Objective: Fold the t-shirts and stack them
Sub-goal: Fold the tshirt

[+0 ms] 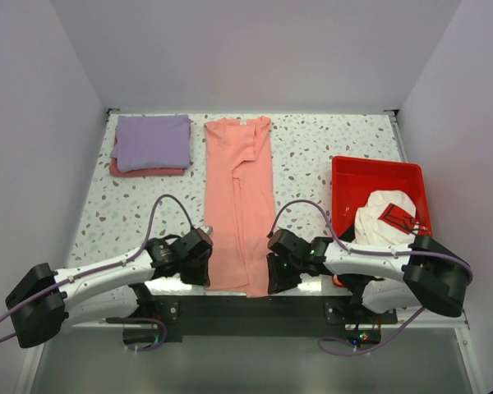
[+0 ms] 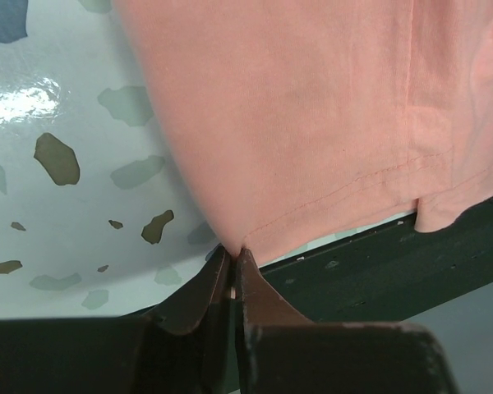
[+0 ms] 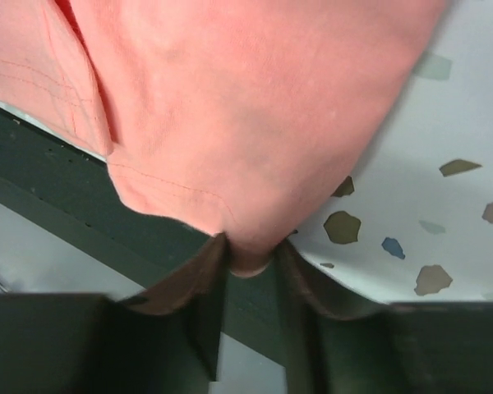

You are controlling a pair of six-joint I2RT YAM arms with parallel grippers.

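Next I will lift the hem corner in my left gripper outward over the middle of the shirt's long edge point(image 1: 213, 183) and release it to fold up the lower part of the full-length shirt.
A salmon-pink t-shirt point(image 1: 238, 205) lies folded lengthwise down the middle of the table, its hem hanging over the near edge. My left gripper point(image 1: 199, 261) is shut on the shirt's near left hem corner point(image 2: 234, 245). My right gripper point(image 1: 278, 275) is shut on the near right hem corner point(image 3: 251, 254), with a fold of cloth bunched between the jaws. A folded lavender t-shirt point(image 1: 152, 141) lies on another folded salmon shirt point(image 1: 144, 170) at the far left. A white t-shirt point(image 1: 384, 217) with a red print sits crumpled in the red tray point(image 1: 345, 176).
The speckled table point(image 1: 312, 156) ends at a dark metal rail point(image 1: 255, 308) along the near edge, where both arm bases are bolted. White walls close in the left, right and far sides. The red tray stands at the right.
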